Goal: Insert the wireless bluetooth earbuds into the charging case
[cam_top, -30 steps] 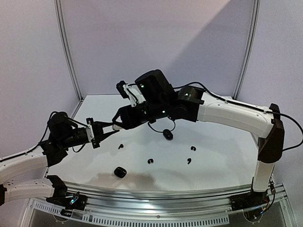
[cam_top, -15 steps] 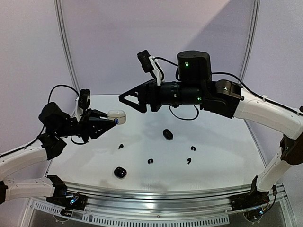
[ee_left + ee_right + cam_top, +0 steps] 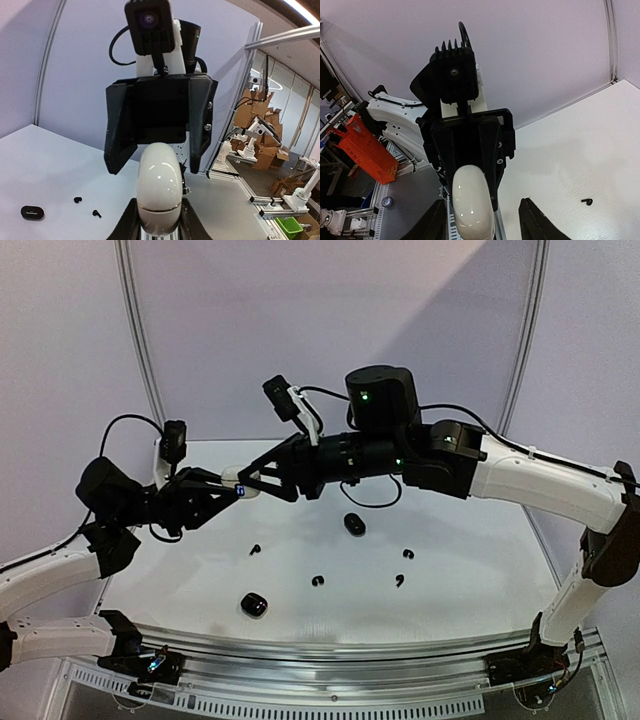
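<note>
My left gripper should next pull away from the right gripper, tilt down and lower the case onto bare white table, since the lid is closed.
My left gripper (image 3: 230, 486) is shut on a white oval charging case (image 3: 243, 487), held above the table with its lid closed. In the left wrist view the case (image 3: 159, 182) stands between my left gripper's (image 3: 159, 212) fingers. My right gripper (image 3: 264, 480) meets it head-on, and its open fingers (image 3: 118, 131) reach alongside the case's tip. In the right wrist view the case (image 3: 471, 202) sits inside my right gripper (image 3: 482, 222), with a gap on the right side. Black earbuds (image 3: 255, 549) (image 3: 318, 581) (image 3: 400, 580) lie on the table.
Two black oval cases lie on the white table (image 3: 470, 570), one at the middle (image 3: 353, 524) and one near the front edge (image 3: 253, 604). Another black earbud (image 3: 408, 554) lies to the right. A metal rail (image 3: 350, 650) runs along the near edge.
The grippers parted, leaving the white case in my left one, which stayed raised. My right gripper then swung back left, and its fingers now straddle the case's tip.
</note>
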`<state>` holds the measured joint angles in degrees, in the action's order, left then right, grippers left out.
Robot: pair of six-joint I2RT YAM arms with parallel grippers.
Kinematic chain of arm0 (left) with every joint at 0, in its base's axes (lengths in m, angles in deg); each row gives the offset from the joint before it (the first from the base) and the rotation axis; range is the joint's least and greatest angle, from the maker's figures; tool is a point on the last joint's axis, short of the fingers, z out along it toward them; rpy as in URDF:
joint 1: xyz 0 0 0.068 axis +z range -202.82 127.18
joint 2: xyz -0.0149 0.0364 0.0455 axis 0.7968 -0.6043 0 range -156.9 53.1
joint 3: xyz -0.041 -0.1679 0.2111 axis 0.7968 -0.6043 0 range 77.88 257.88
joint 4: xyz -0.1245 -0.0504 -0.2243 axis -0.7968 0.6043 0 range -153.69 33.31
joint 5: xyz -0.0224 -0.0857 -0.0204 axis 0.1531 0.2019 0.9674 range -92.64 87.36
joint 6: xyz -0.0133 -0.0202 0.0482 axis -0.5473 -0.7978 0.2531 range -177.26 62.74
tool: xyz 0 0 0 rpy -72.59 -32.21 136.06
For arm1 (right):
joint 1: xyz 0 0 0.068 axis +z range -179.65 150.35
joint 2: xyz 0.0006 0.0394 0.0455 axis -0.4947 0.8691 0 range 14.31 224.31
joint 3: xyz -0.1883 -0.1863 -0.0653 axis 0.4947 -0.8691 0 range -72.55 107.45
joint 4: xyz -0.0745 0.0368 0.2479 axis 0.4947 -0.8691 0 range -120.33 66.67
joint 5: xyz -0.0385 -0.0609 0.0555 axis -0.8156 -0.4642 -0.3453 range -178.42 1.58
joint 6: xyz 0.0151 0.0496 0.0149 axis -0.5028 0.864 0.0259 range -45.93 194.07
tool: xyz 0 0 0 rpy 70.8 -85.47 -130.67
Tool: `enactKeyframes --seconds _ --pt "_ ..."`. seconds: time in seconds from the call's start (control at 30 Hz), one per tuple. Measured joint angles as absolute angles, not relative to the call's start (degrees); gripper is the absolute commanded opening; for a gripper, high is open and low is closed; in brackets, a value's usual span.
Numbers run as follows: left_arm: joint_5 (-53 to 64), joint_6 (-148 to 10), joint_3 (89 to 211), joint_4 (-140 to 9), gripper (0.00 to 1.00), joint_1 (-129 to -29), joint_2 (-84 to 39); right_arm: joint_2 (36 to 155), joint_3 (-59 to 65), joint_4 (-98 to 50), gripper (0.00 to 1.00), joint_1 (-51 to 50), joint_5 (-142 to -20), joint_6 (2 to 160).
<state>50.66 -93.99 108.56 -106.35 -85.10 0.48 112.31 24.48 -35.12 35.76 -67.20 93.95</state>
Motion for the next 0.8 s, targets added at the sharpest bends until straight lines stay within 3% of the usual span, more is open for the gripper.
enactKeyframes --seconds 0.1,0.23,0.47,0.8 --pt "49.17 -95.95 108.60 -104.51 0.00 -84.22 0.42 112.48 24.48 -35.10 0.66 35.87 -67.31 94.65" --pt "49.52 -101.05 109.63 -97.19 0.00 -77.51 -3.04 112.20 22.69 -34.32 0.68 35.19 -72.93 94.98" --pt "45.98 -98.97 110.96 -72.19 0.00 -65.40 -11.82 104.85 9.27 -30.99 0.69 32.88 -86.96 98.71" --pt "43.32 -93.05 120.97 -59.57 0.00 -54.10 -26.10 98.95 8.41 -31.02 0.70 31.69 -95.53 100.59"
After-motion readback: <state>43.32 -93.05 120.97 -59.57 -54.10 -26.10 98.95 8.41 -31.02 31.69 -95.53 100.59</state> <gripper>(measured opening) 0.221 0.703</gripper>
